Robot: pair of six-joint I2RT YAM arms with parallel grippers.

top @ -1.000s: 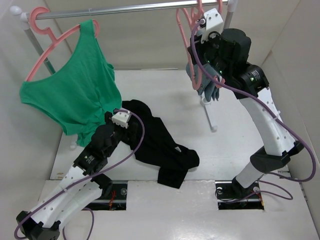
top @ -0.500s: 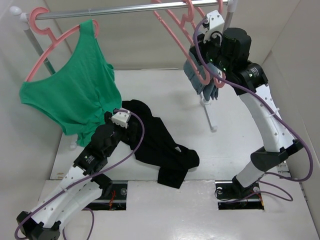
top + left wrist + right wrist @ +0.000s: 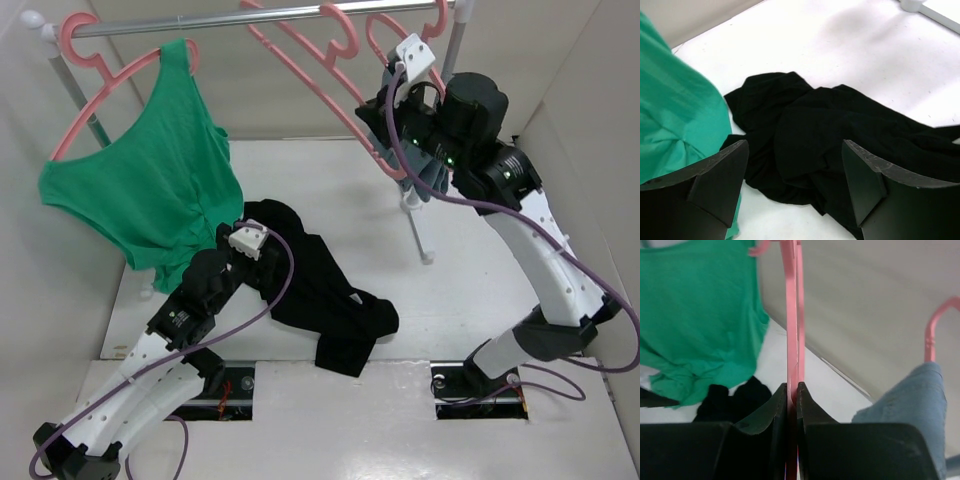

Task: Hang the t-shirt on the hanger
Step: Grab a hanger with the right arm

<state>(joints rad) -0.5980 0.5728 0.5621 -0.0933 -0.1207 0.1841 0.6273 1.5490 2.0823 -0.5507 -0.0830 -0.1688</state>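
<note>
The white tag marks the t-shirt's neck, so my left gripper should move across and down to its right in the top view, toward the t-shirt's fold by the white tag below.
The black t-shirt lies crumpled on the white table, and covers the middle and right of the left wrist view. My left gripper is open and empty, its jaws wide apart just above the shirt's left part. My right gripper is raised near the rail and shut on a thin arm of the pink hanger. The hanger slants up to the left with its hook near the rail. In the right wrist view the hanger's arm runs straight up from between the shut jaws of my right gripper.
A green tank top hangs on another pink hanger at the left end of the metal rail. A blue-grey garment hangs on a third pink hanger behind my right wrist. The rack's white foot stands on the table. Walls close in on both sides.
My right gripper has swung the pink hanger up and to the left, from upright by the rack's post to a long slant under the rail. The left arm has barely moved.
</note>
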